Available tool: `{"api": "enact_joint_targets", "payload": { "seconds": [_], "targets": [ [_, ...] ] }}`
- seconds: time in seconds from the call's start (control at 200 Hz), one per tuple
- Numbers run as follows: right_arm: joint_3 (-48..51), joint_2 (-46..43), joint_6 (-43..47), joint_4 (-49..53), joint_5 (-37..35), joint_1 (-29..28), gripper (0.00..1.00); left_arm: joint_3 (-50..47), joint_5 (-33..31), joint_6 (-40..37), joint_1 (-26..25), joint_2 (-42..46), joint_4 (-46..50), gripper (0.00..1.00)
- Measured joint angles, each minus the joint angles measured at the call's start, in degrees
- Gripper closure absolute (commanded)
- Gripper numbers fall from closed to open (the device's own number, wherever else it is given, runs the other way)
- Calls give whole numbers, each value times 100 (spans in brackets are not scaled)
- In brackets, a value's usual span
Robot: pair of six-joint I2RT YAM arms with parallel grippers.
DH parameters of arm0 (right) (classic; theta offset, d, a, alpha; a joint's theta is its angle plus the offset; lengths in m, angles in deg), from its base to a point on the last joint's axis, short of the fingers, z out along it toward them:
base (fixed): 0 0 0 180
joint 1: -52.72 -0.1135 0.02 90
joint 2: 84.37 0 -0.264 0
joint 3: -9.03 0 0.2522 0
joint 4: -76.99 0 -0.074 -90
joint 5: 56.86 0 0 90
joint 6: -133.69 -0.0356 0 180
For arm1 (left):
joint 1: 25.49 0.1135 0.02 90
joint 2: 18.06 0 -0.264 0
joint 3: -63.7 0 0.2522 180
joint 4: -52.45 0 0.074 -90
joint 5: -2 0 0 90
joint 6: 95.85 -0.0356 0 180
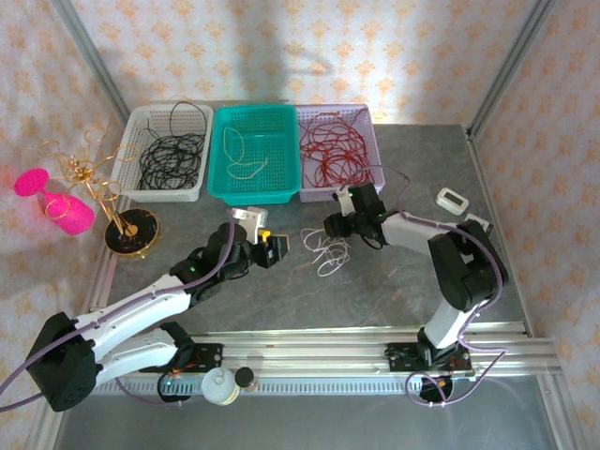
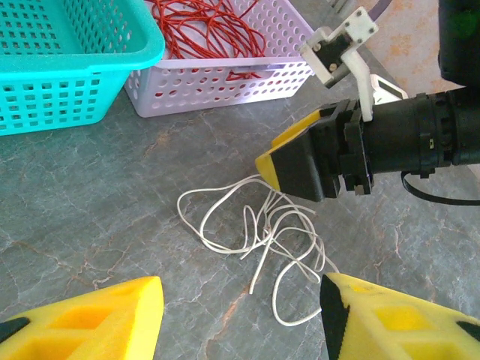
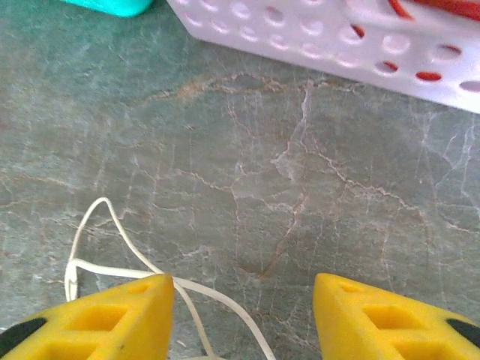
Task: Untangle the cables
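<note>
The loop of white cable point(image 1: 325, 251) is at the far edge of the tangle, so I should next lower my right gripper onto it and then close the gripper.
A tangle of thin white cable point(image 1: 325, 251) lies loose on the grey table between my two grippers. In the left wrist view the white cable point(image 2: 259, 268) lies just ahead of my left gripper point(image 2: 240, 319), which is open with nothing between its yellow fingers. From the top, the left gripper point(image 1: 275, 248) sits just left of the tangle. My right gripper point(image 1: 335, 225) hangs over the tangle's far edge. It is open, and one white strand point(image 3: 214, 293) runs across the table past its left finger point(image 3: 112, 322). Red cables point(image 1: 333, 155) and black cables point(image 1: 173, 159) fill two baskets.
Three baskets line the back: white point(image 1: 131, 183), teal point(image 1: 225, 192) holding a pale cable, and lilac point(image 1: 375, 173). A gold wire stand point(image 1: 103, 187) and a pink object point(image 1: 56, 202) are at the left. A small white device point(image 1: 453, 199) lies at the right.
</note>
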Motion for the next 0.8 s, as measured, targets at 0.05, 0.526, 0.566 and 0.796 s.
{"api": "enact_joint_targets", "payload": {
  "seconds": [0.05,0.526,0.566,0.796],
  "targets": [
    [0,-28,-39,2,0,0,47,0,4,0,0,-2,0,41],
    [-181,264,-24,293,382,125,47,0,28,0,0,-50,-4,41],
    [-243,391,-9,308,435,125,47,0,28,0,0,-63,0,41],
    [-256,549,87,396,673,125,64,0,26,-2,0,-76,-2,41]
  ]
}}
